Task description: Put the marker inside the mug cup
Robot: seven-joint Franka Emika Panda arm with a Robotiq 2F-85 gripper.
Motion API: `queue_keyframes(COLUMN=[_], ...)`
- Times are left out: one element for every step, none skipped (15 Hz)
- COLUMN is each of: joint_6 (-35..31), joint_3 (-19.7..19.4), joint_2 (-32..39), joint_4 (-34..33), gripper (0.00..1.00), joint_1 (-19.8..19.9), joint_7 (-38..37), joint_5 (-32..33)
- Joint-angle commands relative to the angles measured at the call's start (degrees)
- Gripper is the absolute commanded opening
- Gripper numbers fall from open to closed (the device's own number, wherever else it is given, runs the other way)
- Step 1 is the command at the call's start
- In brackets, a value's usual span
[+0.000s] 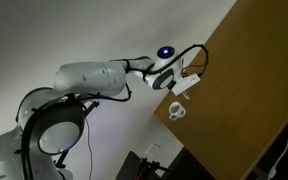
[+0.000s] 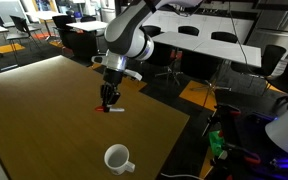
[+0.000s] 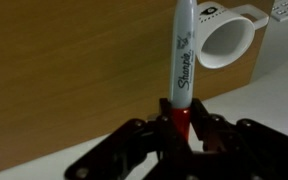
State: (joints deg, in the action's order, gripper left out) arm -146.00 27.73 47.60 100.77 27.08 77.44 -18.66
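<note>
My gripper holds the marker [image 2: 115, 109] and should tilt next and move toward the table's front edge to let it go into the mug's opening [image 2: 117, 154], because the mug stands between my gripper and that edge.
The marker [image 3: 184, 60], whitish with a red end, runs up across the wrist camera's view, and my gripper [image 3: 179, 115] is shut on its red end. In an exterior view the gripper [image 2: 107, 99] points down at a slant at the wooden table, with the marker [image 2: 115, 109] well above the tabletop. The white mug cup [image 2: 117, 158] stands upright nearer the table's front edge, apart from the gripper. In the wrist view the mug cup [image 3: 229, 38] shows its round opening to the right of the marker. It also shows in an exterior view [image 1: 176, 111], close to the gripper [image 1: 181, 88].
The wooden table [image 2: 44, 110] ends in an edge to the right of the mug. Beyond it are office desks, chairs [image 2: 224, 40] and cables on the floor. A white wall [image 1: 114, 30] is behind the arm.
</note>
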Motion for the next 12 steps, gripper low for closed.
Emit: queue_keyframes(joint_6=[1.68, 2.39, 3.29, 4.09, 5.12, 6.41, 7.97, 9.62, 11.49, 13.33, 15.78, 18.16], joint_3=[3.49, 4.60, 5.30, 6.01, 6.72, 7.31, 7.89, 7.99, 8.02, 7.72, 7.30, 6.53], joint_2=[1.62, 2.53, 3.12, 3.71, 4.60, 5.44, 6.51, 7.21, 8.22, 8.80, 9.56, 10.09], joint_4=[-2.09, -3.12, -3.98, -4.79, -5.97, -7.10, -8.45, -9.58, -10.94, -12.06, -13.34, -14.55], gripper=[0.06, 0.06, 0.06, 0.06, 0.06, 0.06, 0.06, 0.06, 0.06, 0.06, 0.06, 0.06], joint_1=[1.64, 1.81, 1.61, 1.45, 1.11, 0.88, 0.57, 0.12, -0.42, -0.92, -1.41, -2.14], joint_7=[10.82, 14.26, 17.00, 19.63, 22.01, 24.10, 26.20, 27.79, 29.16, 30.17, 31.15, 31.68], joint_5=[-5.40, -6.95, -8.22, -9.54, -10.65, -11.72, -12.72, -13.44, -14.13, -14.85, -15.39, -15.67])
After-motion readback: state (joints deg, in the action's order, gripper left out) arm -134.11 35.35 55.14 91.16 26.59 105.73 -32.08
